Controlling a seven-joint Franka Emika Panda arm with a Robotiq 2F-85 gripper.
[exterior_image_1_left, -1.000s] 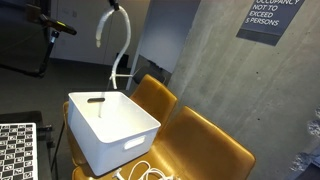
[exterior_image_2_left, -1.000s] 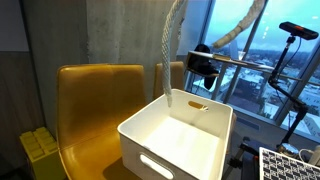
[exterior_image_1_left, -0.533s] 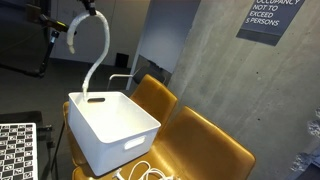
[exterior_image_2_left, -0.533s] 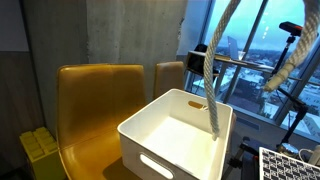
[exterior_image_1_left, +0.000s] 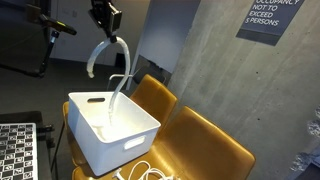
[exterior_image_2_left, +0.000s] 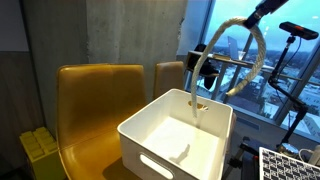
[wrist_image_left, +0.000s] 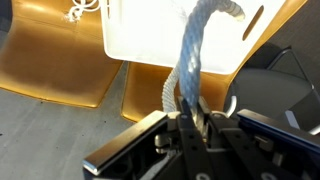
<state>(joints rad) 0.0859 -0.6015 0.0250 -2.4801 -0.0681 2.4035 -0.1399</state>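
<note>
The robot will next lower its gripper toward the bin's open middle (exterior_image_1_left: 112, 117) (wrist_image_left: 170, 22), then let go of the thick white rope.
My gripper (exterior_image_1_left: 104, 33) is shut on a thick white rope (exterior_image_1_left: 116, 88) and holds it high above a white plastic bin (exterior_image_1_left: 125, 135). The rope arches from the jaws and its end hangs down into the bin. In an exterior view the rope (exterior_image_2_left: 200, 85) loops over the bin (exterior_image_2_left: 205, 155), with the arm at the top right. In the wrist view the jaws (wrist_image_left: 192, 125) pinch the rope (wrist_image_left: 200, 50) and the bin (wrist_image_left: 150, 40) lies below. The bin stands on yellow chairs (exterior_image_1_left: 205, 145).
A second white rope lies coiled by the bin's front (exterior_image_1_left: 145, 174). Yellow chairs (exterior_image_2_left: 90, 100) stand against a concrete wall (exterior_image_1_left: 200, 60). A camera stand (exterior_image_2_left: 290, 60) and a checkerboard (exterior_image_1_left: 15, 150) are beside the bin. A window is behind (exterior_image_2_left: 240, 50).
The gripper has come lower and moved over the bin. The rope's free end has swung from the bin's edge down into the bin.
</note>
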